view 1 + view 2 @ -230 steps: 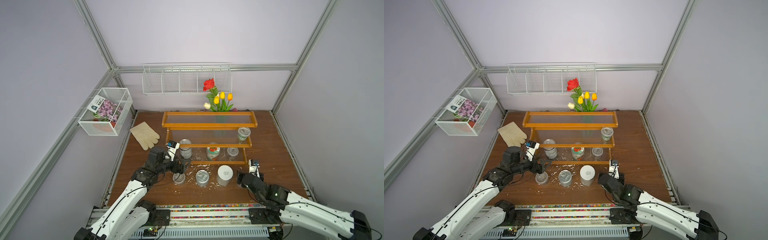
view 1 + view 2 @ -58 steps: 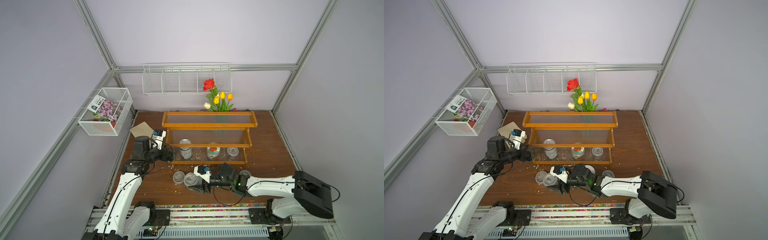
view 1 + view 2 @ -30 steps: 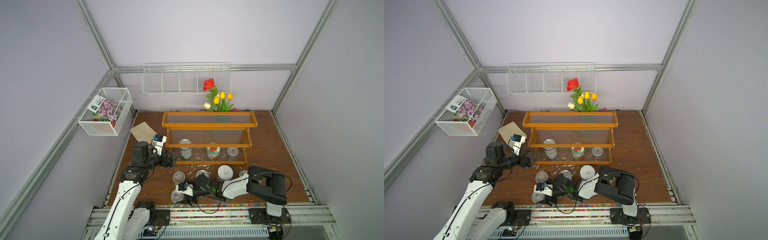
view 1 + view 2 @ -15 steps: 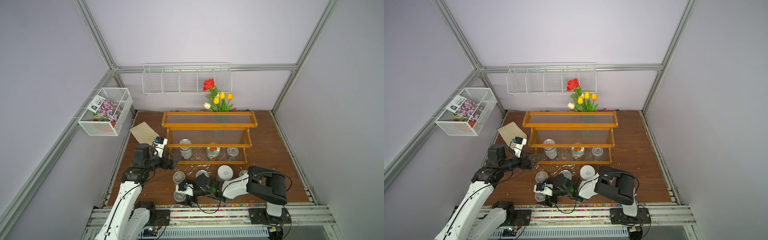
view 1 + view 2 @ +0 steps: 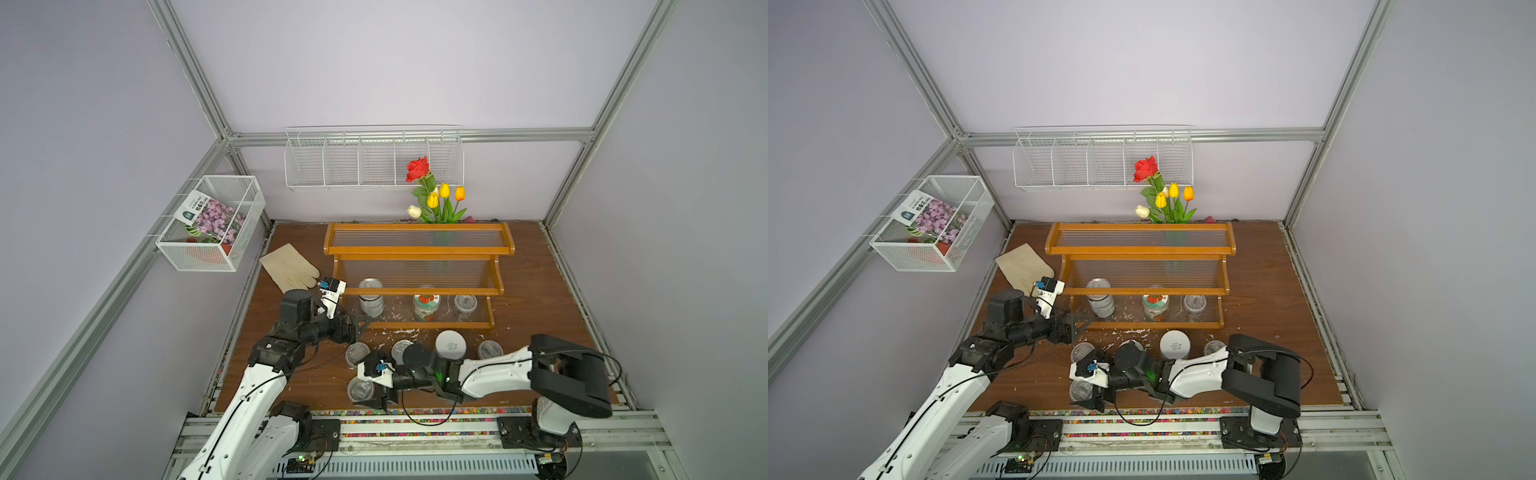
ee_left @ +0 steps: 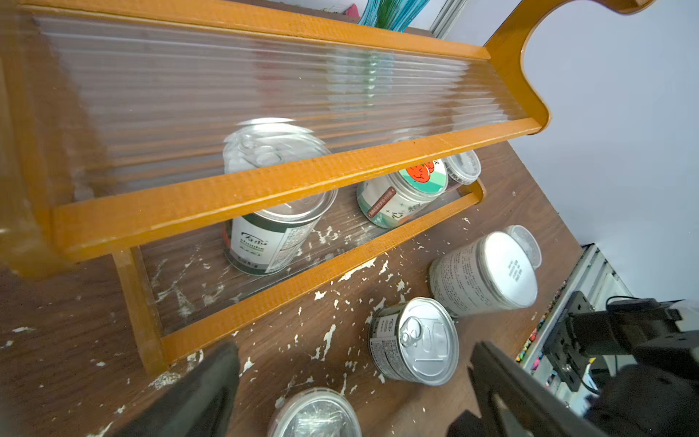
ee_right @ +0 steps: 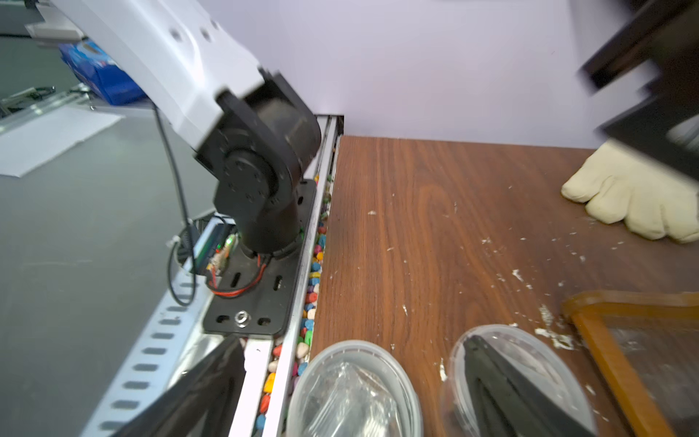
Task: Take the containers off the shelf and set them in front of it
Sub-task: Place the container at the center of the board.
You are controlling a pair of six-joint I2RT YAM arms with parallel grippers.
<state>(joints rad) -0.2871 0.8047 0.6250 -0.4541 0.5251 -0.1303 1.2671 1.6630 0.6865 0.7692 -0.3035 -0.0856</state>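
The silver tin stands outward of the robot's left gripper with its lid partly under the orange bar, so that gripper should next reach outward beneath the bar around the tin's body [image 5: 372,307] [image 6: 271,238].
The orange wooden shelf [image 5: 417,250] [image 6: 234,196] holds on its lowest tier a silver tin [image 5: 371,297] [image 6: 272,227], a fruit-lid jar [image 5: 427,306] [image 6: 401,196] and a clear cup [image 5: 464,305]. In front of it stand a clear cup [image 5: 357,353], a tin [image 5: 402,348] [image 6: 416,340], a white-lidded jar [image 5: 450,344] [image 6: 488,272] and another clear cup [image 5: 489,349]. My right gripper [image 5: 368,392] [image 7: 351,340] is open, its fingers either side of a clear cup [image 5: 360,390] [image 7: 353,389] near the front edge, not touching it. My left gripper [image 5: 359,328] [image 6: 354,347] hangs open and empty by the shelf's left front corner.
A cream glove [image 5: 291,268] lies left of the shelf. Flowers [image 5: 436,195] stand behind it, under a white wire rack [image 5: 374,162]. A mesh basket [image 5: 212,224] hangs on the left wall. White flakes litter the wood. A pebble strip [image 5: 415,412] borders the front edge.
My right gripper's jaws have spread and let go of the clear cup, which stays by the front edge. My left gripper has shifted slightly right, towards the shelf's front corner.
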